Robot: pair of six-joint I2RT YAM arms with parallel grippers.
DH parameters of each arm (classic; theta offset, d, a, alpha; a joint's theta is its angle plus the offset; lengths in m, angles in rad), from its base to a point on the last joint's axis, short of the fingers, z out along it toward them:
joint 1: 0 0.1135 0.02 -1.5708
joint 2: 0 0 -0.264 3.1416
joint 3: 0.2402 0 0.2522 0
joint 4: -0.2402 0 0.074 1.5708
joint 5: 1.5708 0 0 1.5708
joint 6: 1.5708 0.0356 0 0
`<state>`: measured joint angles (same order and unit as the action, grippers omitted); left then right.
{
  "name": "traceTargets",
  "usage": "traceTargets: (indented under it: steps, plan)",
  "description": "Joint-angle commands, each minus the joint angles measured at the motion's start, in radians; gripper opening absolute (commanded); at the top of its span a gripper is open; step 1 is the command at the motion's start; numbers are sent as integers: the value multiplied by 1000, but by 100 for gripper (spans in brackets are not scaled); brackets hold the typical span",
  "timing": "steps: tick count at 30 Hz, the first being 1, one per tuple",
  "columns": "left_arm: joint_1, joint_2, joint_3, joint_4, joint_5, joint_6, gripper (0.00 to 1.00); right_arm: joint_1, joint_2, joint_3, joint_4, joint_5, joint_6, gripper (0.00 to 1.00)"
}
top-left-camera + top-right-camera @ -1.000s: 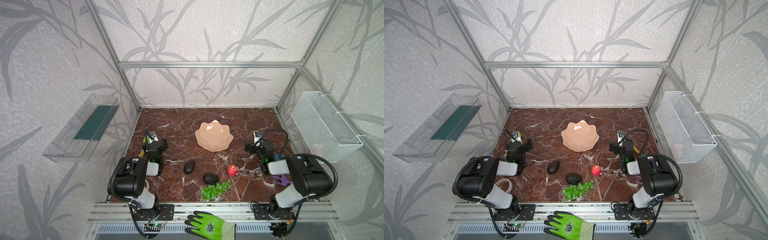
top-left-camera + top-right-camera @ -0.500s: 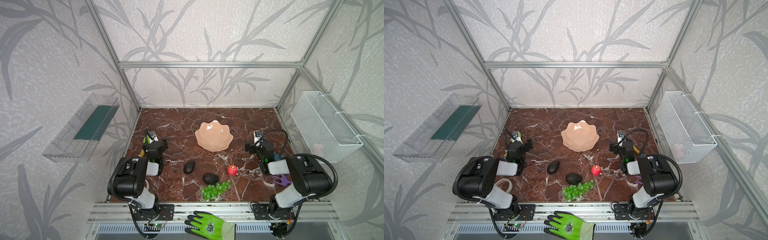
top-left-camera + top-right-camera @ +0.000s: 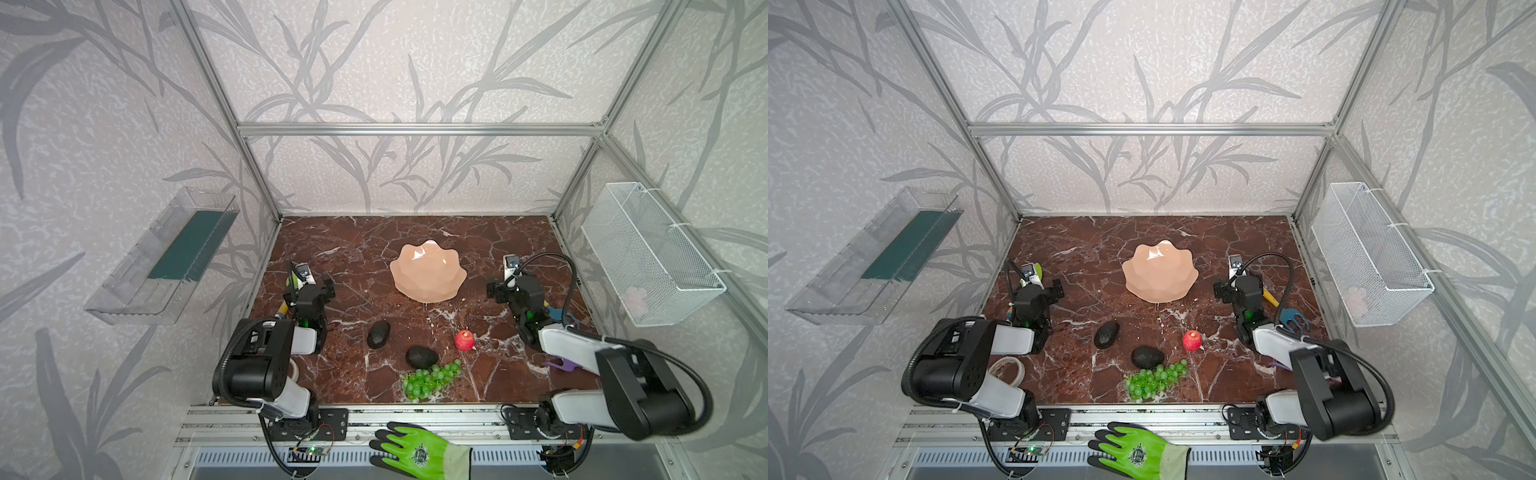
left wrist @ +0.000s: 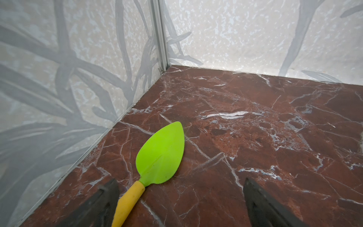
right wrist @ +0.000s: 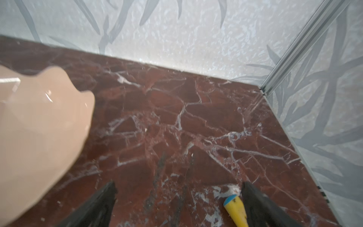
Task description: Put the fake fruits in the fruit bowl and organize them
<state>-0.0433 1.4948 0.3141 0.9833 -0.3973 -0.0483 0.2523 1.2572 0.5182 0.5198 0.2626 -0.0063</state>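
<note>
The right gripper draws back toward the avocados and tilts down around the red apple [image 3: 464, 340] next, as the fruit nearest the gripper lies back that way.
The peach-pink scalloped fruit bowl [image 3: 428, 272] [image 3: 1160, 272] stands empty mid-table; its rim [image 5: 39, 127] shows in the right wrist view. In front of it lie two dark avocados [image 3: 378, 333] [image 3: 421, 356], a red apple [image 3: 464, 340] [image 3: 1191, 340] and a bunch of green grapes [image 3: 430, 379] [image 3: 1154, 380]. My left gripper [image 3: 311, 287] [image 4: 179, 182] rests low at the left, open and holding nothing, with a trowel handle lying by one finger. My right gripper [image 3: 513, 286] [image 5: 177, 184] sits right of the bowl, open and empty.
A green-bladed trowel [image 4: 163, 155] lies under the left gripper. A yellow-handled blue rake [image 3: 1292, 318] and a purple rake [image 3: 563, 365] lie by the right arm. A tape roll [image 3: 1007, 370], wall-mounted clear tray [image 3: 166, 257], wire basket [image 3: 648, 253] and green glove [image 3: 419, 451] surround the table.
</note>
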Motion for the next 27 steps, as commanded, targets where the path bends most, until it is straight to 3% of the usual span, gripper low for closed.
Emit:
traceTargets:
  steps: [1, 2, 4, 6, 8, 10, 12, 16, 21, 27]
  plan:
    - [-41, -185, 49, -195, -166, -2, 99, 0, -120, 139, -353, -21, 238, 99]
    - [-43, -251, 94, -342, -207, -75, 99, -4, -136, 144, -379, -63, 329, 99]
    - [-41, -391, 191, -597, -210, -254, 99, -33, -167, 112, -359, -275, 394, 99]
    - [-41, -482, 209, -643, -123, -331, 99, -50, -189, 52, -283, -421, 433, 99]
    - [-40, -532, 153, -515, -5, -325, 99, -46, -196, 87, -396, -465, 442, 99]
    - [-40, -560, 166, -573, 56, -443, 99, -7, -197, 162, -592, -424, 423, 97]
    - [-41, -550, 258, -748, 126, -517, 97, 48, -194, 219, -753, -375, 389, 96]
    - [-42, -493, 418, -968, 287, -508, 93, 132, -166, 287, -999, -342, 395, 94]
    - [-43, -484, 454, -1045, 285, -528, 93, 253, -144, 271, -1094, -314, 456, 93]
    - [-43, -495, 434, -1019, 283, -529, 93, 419, -51, 249, -1107, -174, 579, 93]
